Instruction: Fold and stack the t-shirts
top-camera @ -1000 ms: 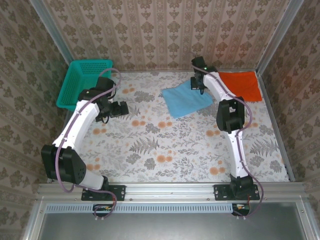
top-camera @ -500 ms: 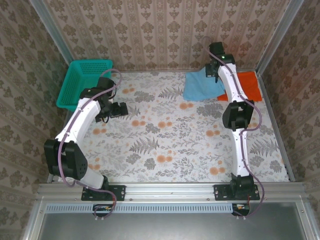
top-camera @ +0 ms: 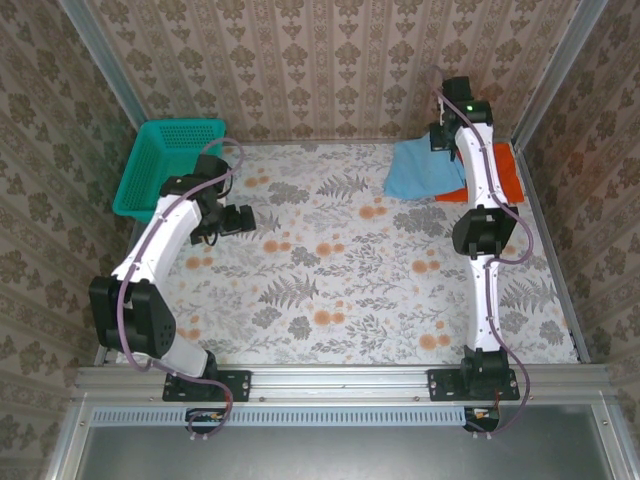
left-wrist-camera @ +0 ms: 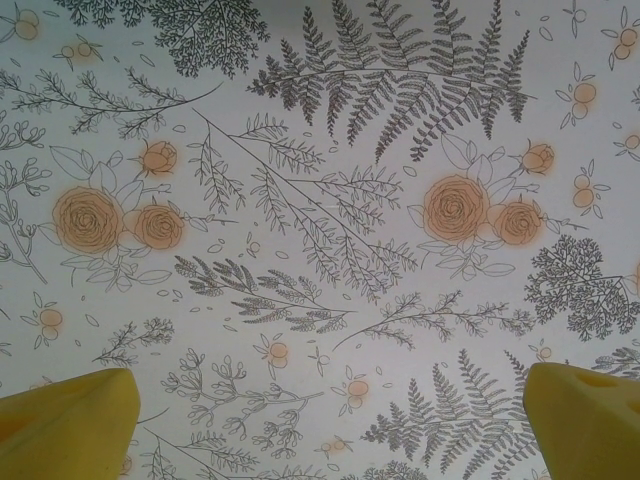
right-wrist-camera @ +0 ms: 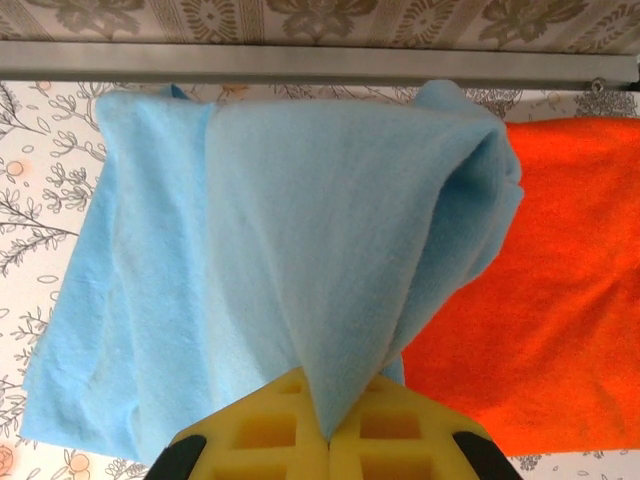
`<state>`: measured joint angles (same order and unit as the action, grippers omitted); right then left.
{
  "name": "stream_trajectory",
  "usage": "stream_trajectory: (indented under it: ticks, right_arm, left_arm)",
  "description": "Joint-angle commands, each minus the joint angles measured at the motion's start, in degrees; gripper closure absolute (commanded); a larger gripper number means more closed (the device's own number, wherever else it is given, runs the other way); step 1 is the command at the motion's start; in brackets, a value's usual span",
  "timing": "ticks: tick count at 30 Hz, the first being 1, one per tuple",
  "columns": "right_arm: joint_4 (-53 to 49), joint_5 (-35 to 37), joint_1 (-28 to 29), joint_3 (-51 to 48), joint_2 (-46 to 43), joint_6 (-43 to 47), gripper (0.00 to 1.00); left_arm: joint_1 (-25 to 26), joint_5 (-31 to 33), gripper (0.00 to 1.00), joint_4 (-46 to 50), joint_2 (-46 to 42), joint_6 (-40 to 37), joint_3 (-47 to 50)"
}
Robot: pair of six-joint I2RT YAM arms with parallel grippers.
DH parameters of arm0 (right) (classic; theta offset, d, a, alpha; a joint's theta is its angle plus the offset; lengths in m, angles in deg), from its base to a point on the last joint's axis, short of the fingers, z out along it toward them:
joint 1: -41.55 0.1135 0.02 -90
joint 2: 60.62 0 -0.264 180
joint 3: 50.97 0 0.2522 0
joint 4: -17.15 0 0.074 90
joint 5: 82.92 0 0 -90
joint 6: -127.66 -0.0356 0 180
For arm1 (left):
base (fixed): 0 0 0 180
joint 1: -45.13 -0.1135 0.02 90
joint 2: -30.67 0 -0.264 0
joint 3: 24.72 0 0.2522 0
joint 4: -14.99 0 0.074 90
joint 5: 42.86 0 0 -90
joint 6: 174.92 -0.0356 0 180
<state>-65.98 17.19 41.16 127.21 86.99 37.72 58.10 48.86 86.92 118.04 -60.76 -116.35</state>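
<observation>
The blue t-shirt next needs to be carried sideways over the orange-red t-shirt [top-camera: 503,172] [right-wrist-camera: 560,320] toward the side by my right gripper and let go, because only the blue t-shirt's edge overlaps that t-shirt.
The folded light blue t-shirt [top-camera: 418,170] hangs lifted at the far right of the table, its right edge over the orange-red t-shirt [top-camera: 503,172], which lies flat in the far right corner. My right gripper [top-camera: 443,137] is shut on the blue cloth; in the right wrist view the blue t-shirt [right-wrist-camera: 280,260] is pinched between the closed yellow fingers [right-wrist-camera: 260,430], with the orange-red t-shirt [right-wrist-camera: 560,320] behind it to the right. My left gripper [top-camera: 243,218] hovers open over bare tablecloth, its yellow fingertips [left-wrist-camera: 70,425] far apart.
A teal mesh basket [top-camera: 165,165] stands at the far left, just behind the left arm. The patterned back wall and its metal rail [right-wrist-camera: 320,62] run close behind the shirts. The floral tablecloth [top-camera: 340,280] covers the middle.
My right gripper has carried the blue t-shirt rightward and toward the back wall, from the table's middle-right onto the edge of the orange-red one. The left arm stayed still.
</observation>
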Motion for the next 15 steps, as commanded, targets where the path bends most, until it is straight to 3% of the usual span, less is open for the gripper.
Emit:
stream_trajectory:
  ticks: [1,15]
  right_arm:
    - [-2.6,-1.4,-0.6,0.0,-4.2,1.0,1.00]
    - [-3.7,-1.6,-1.6,-3.5,-10.0,1.7,1.00]
  left_arm:
    - [-0.5,-0.2,0.00,1.1,0.1,-1.2,-0.8]
    - [-0.8,-0.8,0.00,0.3,-0.8,-1.4,-0.1]
